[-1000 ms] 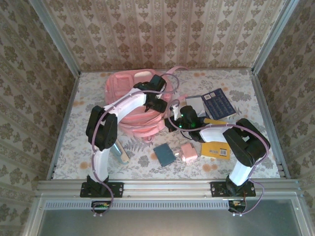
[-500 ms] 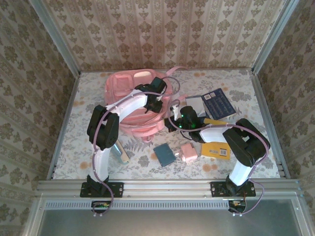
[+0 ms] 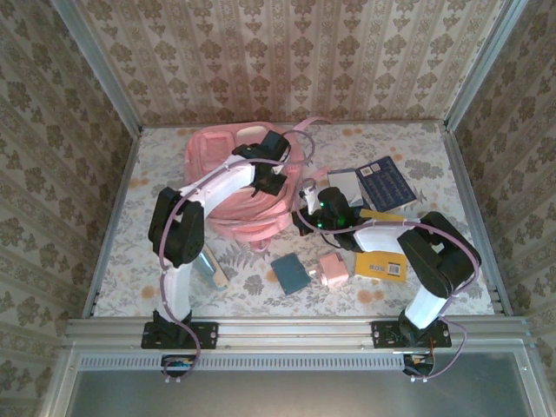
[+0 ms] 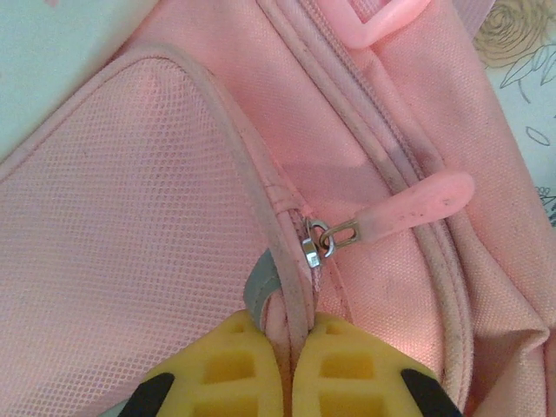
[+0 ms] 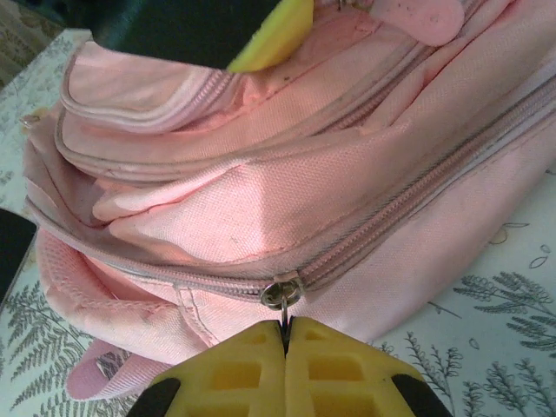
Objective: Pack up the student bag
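Note:
The right gripper draws the metal pull ring outward along the bag's side zip (image 3: 298, 180) (image 5: 421, 207) next and releases it, since the zip runs on that way past the slider.
The pink student bag (image 3: 213, 155) lies at the back left of the table. My left gripper (image 3: 271, 179) is over its right part. In the left wrist view this gripper (image 4: 291, 334) is shut on a raised piped seam (image 4: 294, 291) of the bag (image 4: 156, 200), just below a metal zip slider with a pink rubber pull (image 4: 408, 208). My right gripper (image 3: 301, 217) is at the bag's near right side. In the right wrist view it (image 5: 285, 334) is shut on the metal pull ring under a zip slider (image 5: 282, 294) of the long zip, which looks closed on both sides.
Right of the bag lie a dark blue book (image 3: 387, 182), a grey book (image 3: 345, 184) and a yellow book (image 3: 380, 265). A teal notebook (image 3: 289, 273) and a small pink item (image 3: 333, 269) sit in front. A slim object (image 3: 211, 268) lies by the left arm.
My left gripper has shut on the bag's seam, having been open a second ago. The right gripper has stayed shut on the zip pull.

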`<state>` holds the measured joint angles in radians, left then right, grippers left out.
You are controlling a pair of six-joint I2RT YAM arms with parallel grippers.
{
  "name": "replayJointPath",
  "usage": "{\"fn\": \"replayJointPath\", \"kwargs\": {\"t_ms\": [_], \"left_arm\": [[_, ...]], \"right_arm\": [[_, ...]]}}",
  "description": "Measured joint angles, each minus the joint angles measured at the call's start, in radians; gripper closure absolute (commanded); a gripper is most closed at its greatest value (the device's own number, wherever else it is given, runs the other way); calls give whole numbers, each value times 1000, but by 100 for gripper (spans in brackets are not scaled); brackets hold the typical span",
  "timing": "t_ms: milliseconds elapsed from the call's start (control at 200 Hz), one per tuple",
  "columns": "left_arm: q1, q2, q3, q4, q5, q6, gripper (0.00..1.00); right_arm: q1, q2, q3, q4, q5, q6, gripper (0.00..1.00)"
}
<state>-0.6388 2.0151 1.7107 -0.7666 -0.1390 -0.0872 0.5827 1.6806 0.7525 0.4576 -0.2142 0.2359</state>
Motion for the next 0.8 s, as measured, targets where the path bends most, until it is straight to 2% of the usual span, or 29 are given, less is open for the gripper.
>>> {"fn": "replayJointPath", "kwargs": {"t_ms": [365,800], "left_arm": [[5,-40,1,-9,-7,42,100],[3,-100,-4,-10,-18,67,100]], "right_arm": [[-3,-21,97,-209,55,-185,100],[-58,-15,155,-286,95,-241,100]]}}
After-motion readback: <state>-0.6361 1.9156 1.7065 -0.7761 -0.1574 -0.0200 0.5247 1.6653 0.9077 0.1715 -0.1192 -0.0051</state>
